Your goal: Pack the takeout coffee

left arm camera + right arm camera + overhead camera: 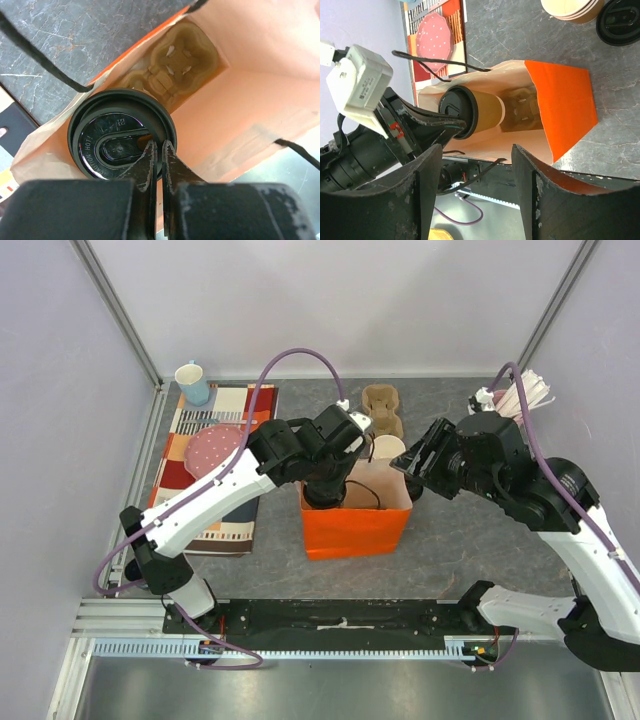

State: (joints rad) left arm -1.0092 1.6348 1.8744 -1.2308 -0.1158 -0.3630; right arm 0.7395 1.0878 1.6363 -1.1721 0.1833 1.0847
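The cup still hangs above the pulp carrier, so my left gripper will next go deeper down into the bag toward the half-hidden hollow beneath the cup's lid and release it.
The takeout coffee, a brown paper cup with a black lid, hangs inside the open orange paper bag. My left gripper is shut on the lid's rim and reaches down into the bag's mouth, hiding the cup in the top view. A moulded pulp cup carrier lies at the bag's bottom, below the cup. My right gripper stands open beside the bag's right top edge, with nothing between its fingers.
A stack of lidless paper cups and a second pulp carrier stand behind the bag. A loose black lid lies near the cups. At the left are a striped placemat with a pink plate and a blue mug. White sticks stand at back right.
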